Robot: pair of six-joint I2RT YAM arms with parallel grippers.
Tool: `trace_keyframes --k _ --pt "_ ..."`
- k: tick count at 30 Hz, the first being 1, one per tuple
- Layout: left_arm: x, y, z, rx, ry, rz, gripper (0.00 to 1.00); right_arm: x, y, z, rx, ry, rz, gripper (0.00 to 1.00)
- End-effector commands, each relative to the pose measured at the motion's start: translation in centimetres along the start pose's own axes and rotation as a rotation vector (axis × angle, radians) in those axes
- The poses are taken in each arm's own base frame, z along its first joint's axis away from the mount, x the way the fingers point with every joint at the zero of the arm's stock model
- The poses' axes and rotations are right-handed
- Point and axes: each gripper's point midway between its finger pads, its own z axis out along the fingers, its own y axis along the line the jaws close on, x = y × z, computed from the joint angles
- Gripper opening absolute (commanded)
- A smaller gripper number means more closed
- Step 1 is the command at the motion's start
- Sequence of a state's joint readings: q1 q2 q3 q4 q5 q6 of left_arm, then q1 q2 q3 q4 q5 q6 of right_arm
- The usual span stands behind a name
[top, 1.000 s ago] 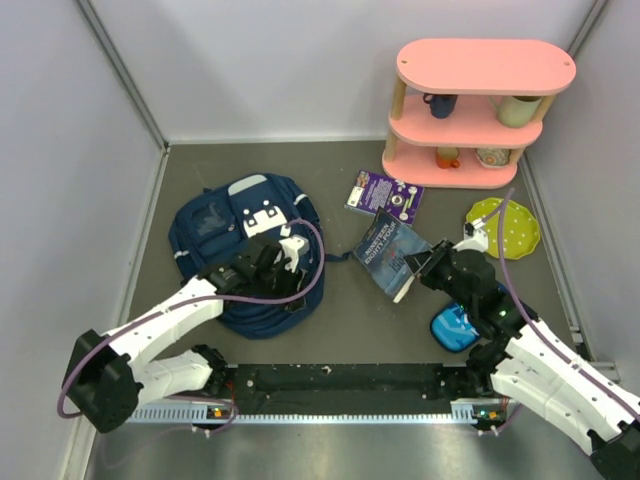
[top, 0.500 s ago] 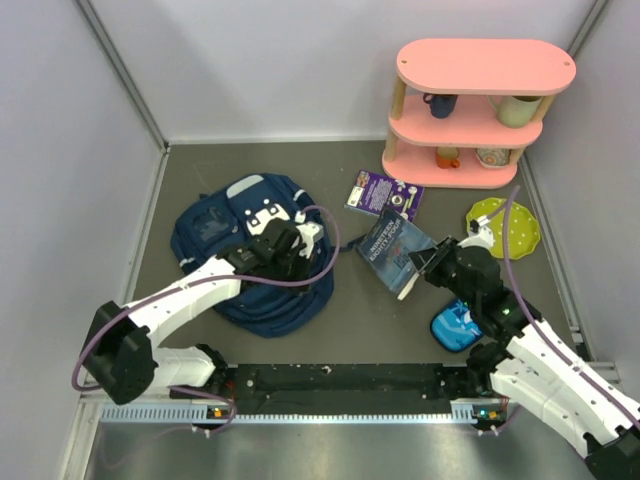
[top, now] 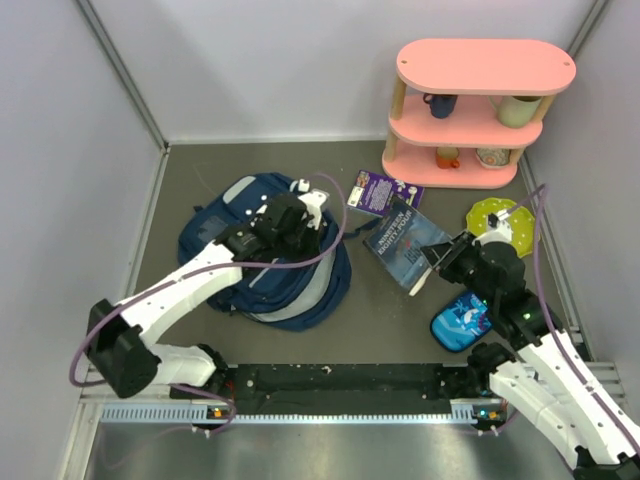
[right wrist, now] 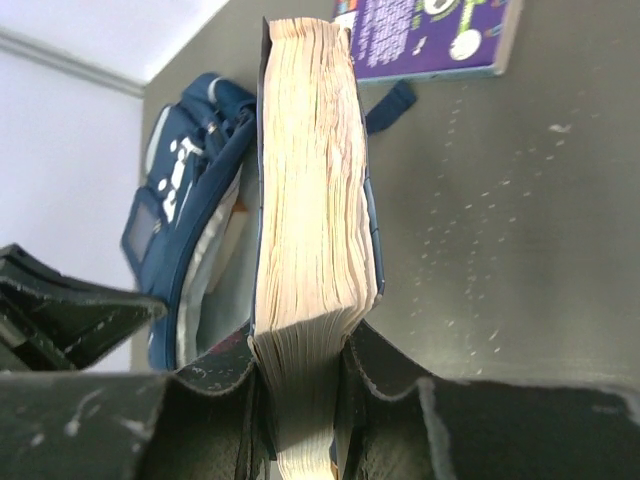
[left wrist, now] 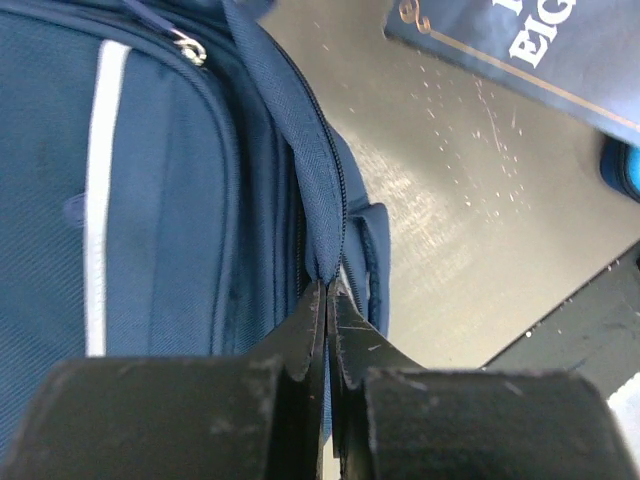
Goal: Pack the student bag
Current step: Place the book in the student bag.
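Observation:
I should carry the book with my right gripper to the left in the top view, into the bag's grey-lined opening [top: 318, 286], and let go of it there, because my left gripper holds the bag [top: 235, 215] open.
The student bag [top: 235, 215], navy with white trims, lies at the left of the table, its mouth pulled open to show pale grey lining [top: 305, 290]. My left gripper [top: 298, 226] is shut on the bag's zippered rim; the left wrist view shows the fold of blue fabric [left wrist: 322, 200] pinched between the tips of the left gripper [left wrist: 328, 288]. My right gripper [top: 438, 258] is shut on a thick dark blue book [top: 403, 240], held just right of the bag. The right wrist view has the book's page edge [right wrist: 310, 190] upright in the right gripper [right wrist: 305, 350], with the bag [right wrist: 185, 205] beyond.
A purple booklet [top: 385, 191] lies behind the book. A small blue pencil case [top: 460, 322] sits under the right arm, with a green dotted plate [top: 508, 226] at the far right. A pink shelf [top: 480, 100] with cups stands at the back right.
The left gripper has shut on the bag's rim and drawn it toward the back right, opening the bag and showing its lining. The right gripper with the book shifted slightly right.

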State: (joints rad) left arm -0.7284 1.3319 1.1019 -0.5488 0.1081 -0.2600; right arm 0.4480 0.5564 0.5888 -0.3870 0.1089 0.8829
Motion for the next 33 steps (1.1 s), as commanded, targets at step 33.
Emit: trace_keyframes --k 33 --pt "-12.9 -0.8 -14.4 0.02 -0.654 -0.12 0.0 7.7 15.3 1.0 -0.539 0.47 0.342 0.0"
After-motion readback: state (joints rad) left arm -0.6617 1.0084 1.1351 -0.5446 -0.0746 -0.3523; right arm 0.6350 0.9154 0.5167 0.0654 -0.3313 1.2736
